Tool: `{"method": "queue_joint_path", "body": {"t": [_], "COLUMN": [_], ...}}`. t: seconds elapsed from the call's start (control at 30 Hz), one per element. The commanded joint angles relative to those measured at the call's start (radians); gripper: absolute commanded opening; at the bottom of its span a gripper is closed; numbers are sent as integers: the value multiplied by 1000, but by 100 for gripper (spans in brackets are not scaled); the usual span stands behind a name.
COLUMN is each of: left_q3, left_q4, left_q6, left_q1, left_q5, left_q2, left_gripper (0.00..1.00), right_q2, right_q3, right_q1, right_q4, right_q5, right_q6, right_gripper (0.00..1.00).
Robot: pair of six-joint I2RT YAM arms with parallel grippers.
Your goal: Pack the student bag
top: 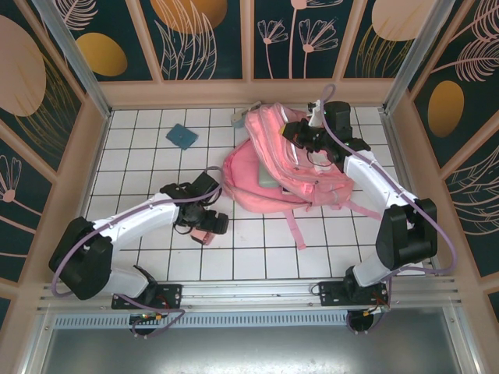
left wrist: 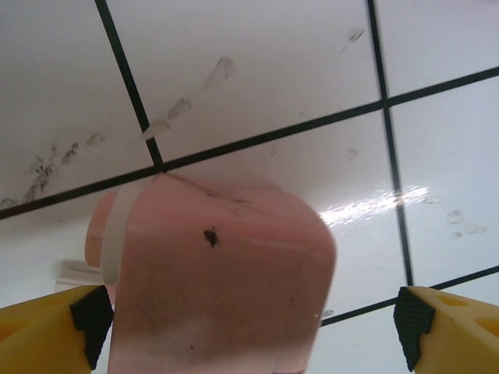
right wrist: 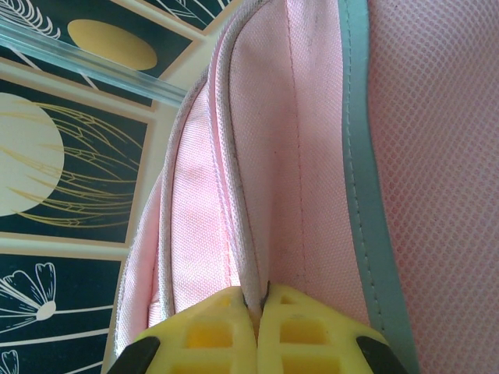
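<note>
I need to move my left gripper back and down around the small pink box (top: 200, 235) next.
The student bag (top: 290, 167) is a large pink backpack lying right of centre, its straps trailing toward the near edge. My right gripper (top: 309, 134) is at the bag's far upper part, shut on a fold of its opening rim (right wrist: 251, 257); a pale grey strip (right wrist: 365, 195) runs beside the pinched seam. My left gripper (top: 207, 224) hovers low over a small pink box (top: 200, 235) on the tiles. In the left wrist view the small pink box (left wrist: 222, 280) lies between the spread yellow fingers (left wrist: 456, 331), with a gap on its right side.
A blue square pad (top: 182, 136) lies on the tiles at the far left. A small pale object (top: 238, 118) sits by the back wall beside the bag. A grey flat item (top: 268, 178) shows in the bag's opening. Wooden walls enclose the white tiled floor (top: 140, 167).
</note>
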Motion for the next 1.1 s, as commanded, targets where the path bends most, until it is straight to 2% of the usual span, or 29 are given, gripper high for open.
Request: {"method": "queue_joint_path", "body": {"t": [0.0, 0.17, 0.33, 0.43, 0.6, 0.87, 1.07], "left_q3": [-19, -39, -58, -51, -12, 162, 385], "left_q4": [-29, -15, 4, 5, -25, -79, -60], "left_q6": [-5, -13, -33, -42, -47, -39, -32], "left_q1": [-16, -19, -20, -21, -21, -18, -19], "left_q5": [-3, 2, -21, -44, -85, -144, -132], "left_q2": [22, 34, 45, 42, 39, 55, 159], "left_gripper": [95, 92, 77, 72, 52, 52, 50], "right_q2": [-6, -9, -10, -12, -20, -34, -46], "right_q3": [13, 11, 5, 6, 8, 8, -3], "right_q1": [12, 13, 17, 19, 18, 19, 19], "right_q4": [115, 114, 118, 114, 101, 87, 91], "right_q5": [-44, -43, -41, -40, -34, -25, -23], "right_q6": [8, 9, 17, 15, 9, -1, 5], "right_gripper": [0, 0, 0, 0, 0, 0, 0]}}
